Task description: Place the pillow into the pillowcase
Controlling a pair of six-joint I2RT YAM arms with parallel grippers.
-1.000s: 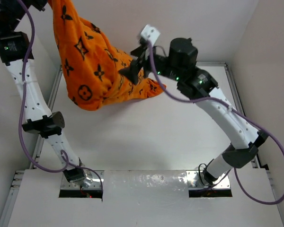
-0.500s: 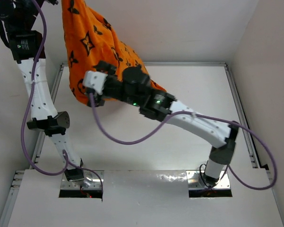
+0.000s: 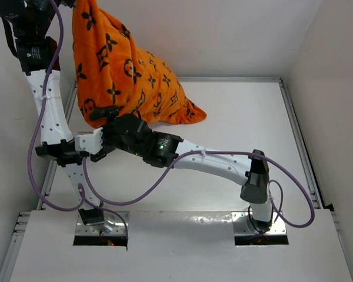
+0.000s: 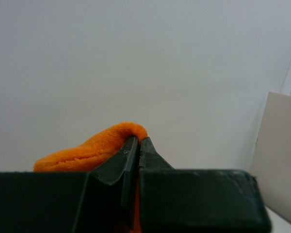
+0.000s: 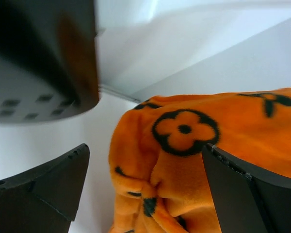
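Note:
Next, the right gripper eases outward around the pillowcase's lower corner [image 3: 88, 111] [image 5: 139, 167] and closes, since the corner is just outward, loose between its spread fingers.
The orange pillowcase [image 3: 126, 73] with dark motifs hangs from my raised left gripper [image 3: 70, 4] at the top left. It bulges, and its lower end rests on the table. No white pillow shows in any view. In the left wrist view, my left gripper [image 4: 139, 141] is shut on a fold of the pillowcase [image 4: 87, 150]. My right arm reaches across to the left. My right gripper [image 3: 101, 117] is open at the pillowcase's lower left corner. In the right wrist view, that corner [image 5: 184, 160] lies between the spread fingers of the right gripper [image 5: 145, 148], and neither finger presses it.
The left arm's dark elbow joint [image 3: 62, 150] is close beside my right gripper and shows blurred in the right wrist view [image 5: 43, 58]. White walls enclose the table [image 3: 235, 129] at the back and on both sides. Metal rails [image 3: 297, 135] run along the table edges.
My right arm has swung from the right of the pillowcase across to its lower left corner, close to the left arm. The left gripper still holds the pillowcase up, and its bulk has settled lower.

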